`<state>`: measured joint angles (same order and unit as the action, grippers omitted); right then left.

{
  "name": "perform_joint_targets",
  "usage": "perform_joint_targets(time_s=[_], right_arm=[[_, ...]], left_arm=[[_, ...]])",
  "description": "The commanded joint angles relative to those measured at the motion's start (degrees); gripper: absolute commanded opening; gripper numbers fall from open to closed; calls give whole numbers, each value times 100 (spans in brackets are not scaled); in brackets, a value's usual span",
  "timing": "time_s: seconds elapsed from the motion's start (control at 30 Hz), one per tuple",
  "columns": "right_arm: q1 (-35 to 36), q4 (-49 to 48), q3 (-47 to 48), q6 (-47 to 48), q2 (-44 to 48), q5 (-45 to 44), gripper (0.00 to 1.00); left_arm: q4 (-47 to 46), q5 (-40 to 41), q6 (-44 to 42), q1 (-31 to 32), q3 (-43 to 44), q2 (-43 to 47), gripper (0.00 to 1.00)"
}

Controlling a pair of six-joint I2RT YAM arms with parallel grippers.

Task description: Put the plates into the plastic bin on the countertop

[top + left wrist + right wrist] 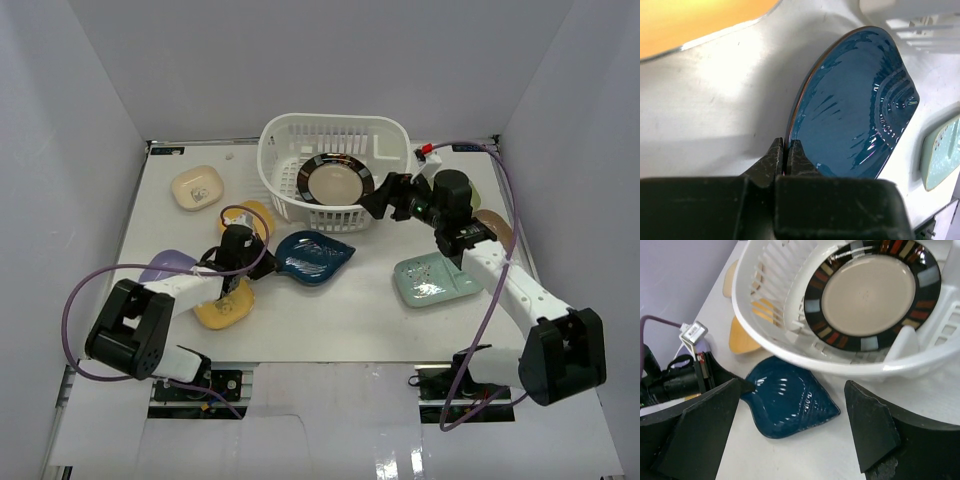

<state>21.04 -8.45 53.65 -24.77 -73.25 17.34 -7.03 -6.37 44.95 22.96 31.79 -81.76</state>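
Note:
Next, my right gripper needs to move back and down to close on the blue dish's pointed end, as that end lies below it and nearer my base.
The white lattice bin stands at the back of the countertop with the large black-rimmed beige plate inside it. The dark blue leaf-shaped dish lies in front of the bin. My left gripper is shut on its left rim; the left wrist view shows the jaws pinching the blue dish's edge. My right gripper is open and empty beside the bin's right front corner. In the right wrist view it hovers above the blue dish, with the bin and plate behind.
A pale teal dish lies under the right arm. A cream dish sits back left. Yellow dishes and a lavender one lie around the left arm. A tan dish lies at right. White walls enclose the table.

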Motion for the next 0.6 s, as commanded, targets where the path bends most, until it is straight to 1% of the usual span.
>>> perform_joint_targets(time_s=[0.0, 0.1, 0.17, 0.27, 0.3, 0.4, 0.47, 0.53, 0.57], right_arm=[[6, 9, -354, 218, 504, 164, 90], [6, 343, -741, 455, 865, 287, 91], [14, 598, -1004, 649, 1023, 524, 91], [50, 835, -1268, 929, 1147, 744, 91], [84, 958, -1304, 1018, 1155, 822, 91], [242, 1275, -1270, 1325, 946, 1217, 91], [365, 1389, -1199, 1449, 796, 1333, 91], [611, 1460, -1076, 1467, 628, 1245, 91], [673, 1390, -1058, 1467, 602, 1254, 94]], left_arm=[[43, -416, -109, 33, -111, 677, 0], [175, -952, -153, 42, -147, 1239, 0], [228, -1355, -197, 42, -200, 1634, 0], [263, -1831, -206, 51, -200, 1882, 0], [272, -2181, -206, 42, -182, 1926, 0], [281, -2753, -215, 51, -51, 1892, 0], [307, -3009, -284, 42, 116, 1839, 0], [351, -3142, -373, 51, 230, 1830, 0], [429, -3151, -416, 51, 335, 1839, 0]])
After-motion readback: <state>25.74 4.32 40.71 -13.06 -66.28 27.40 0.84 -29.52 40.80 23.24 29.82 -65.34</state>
